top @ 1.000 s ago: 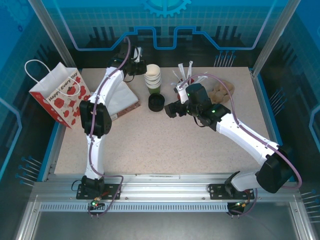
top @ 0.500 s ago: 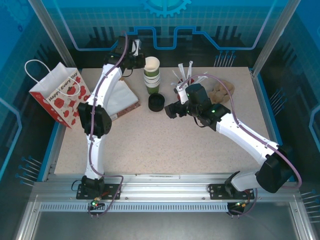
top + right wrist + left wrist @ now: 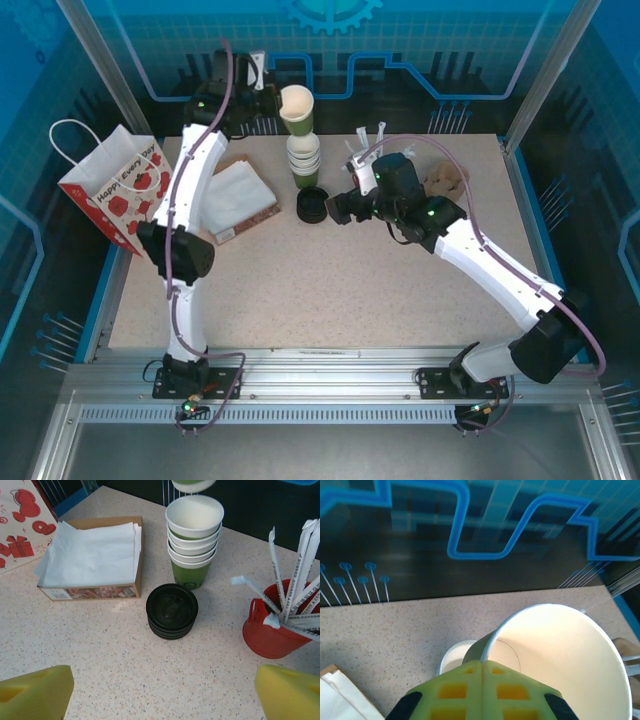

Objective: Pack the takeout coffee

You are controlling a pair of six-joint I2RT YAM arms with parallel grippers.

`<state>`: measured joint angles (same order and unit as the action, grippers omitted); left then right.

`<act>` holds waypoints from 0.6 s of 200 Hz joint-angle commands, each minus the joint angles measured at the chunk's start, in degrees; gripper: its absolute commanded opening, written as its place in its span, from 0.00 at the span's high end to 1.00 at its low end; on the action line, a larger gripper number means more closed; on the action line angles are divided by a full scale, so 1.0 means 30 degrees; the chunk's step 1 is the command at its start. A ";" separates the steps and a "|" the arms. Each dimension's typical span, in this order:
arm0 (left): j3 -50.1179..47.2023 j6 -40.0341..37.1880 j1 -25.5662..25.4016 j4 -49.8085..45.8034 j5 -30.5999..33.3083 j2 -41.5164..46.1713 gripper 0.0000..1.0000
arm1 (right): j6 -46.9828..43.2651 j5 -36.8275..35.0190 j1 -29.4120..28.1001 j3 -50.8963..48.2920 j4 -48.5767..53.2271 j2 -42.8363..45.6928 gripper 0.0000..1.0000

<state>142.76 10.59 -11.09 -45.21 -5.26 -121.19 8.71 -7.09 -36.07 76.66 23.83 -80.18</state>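
My left gripper draws back and lowers to the bare tabletop before the lids next, to release the cup.
The takeout coffee itself is out of view. My left gripper (image 3: 274,101) is shut on the rim of one lidless olive-green cup (image 3: 297,108), held above the stack of cups (image 3: 304,160). In the left wrist view the pads (image 3: 470,680) pinch the white rim of that cup (image 3: 560,665), and the stack's top cup (image 3: 451,659) lies below. A stack of black lids (image 3: 313,204) sits in front of the cups. My right gripper (image 3: 337,211) hovers open just right of the lids (image 3: 172,611), with nothing between its fingers (image 3: 35,695). The lifted cup's base (image 3: 192,484) hangs over the stack (image 3: 194,535).
A red cup of straws (image 3: 270,630) stands right of the lids. A cardboard box of white napkins (image 3: 240,200) lies to their left. A red-and-white gift bag (image 3: 115,190) stands at the table's left edge. A brown molded cup carrier (image 3: 445,178) lies behind my right arm.
My left gripper has risen and drawn back, lifting the top cup clear of the stack. My right gripper has shifted a little toward the lids and stays open.
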 commanded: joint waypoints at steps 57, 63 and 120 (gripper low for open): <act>-1.3532 0.1613 -0.1672 0.3974 0.0176 1.1038 1.00 | -0.0718 -0.0133 -0.0235 0.0363 0.1993 0.1766 0.05; -1.4754 0.1807 -0.1847 0.4475 0.0305 1.1867 1.00 | -0.0707 -0.0143 -0.0250 0.0240 0.2120 0.1898 0.05; -2.4713 0.3122 -0.3963 0.7114 0.1224 1.7606 1.00 | -0.0553 -0.0326 -0.0271 -0.1968 0.2711 0.4022 0.05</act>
<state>76.23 16.91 -20.25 -29.61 -3.40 -73.52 7.40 -7.42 -36.10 73.78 30.04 -71.07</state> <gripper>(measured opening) 0.052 0.946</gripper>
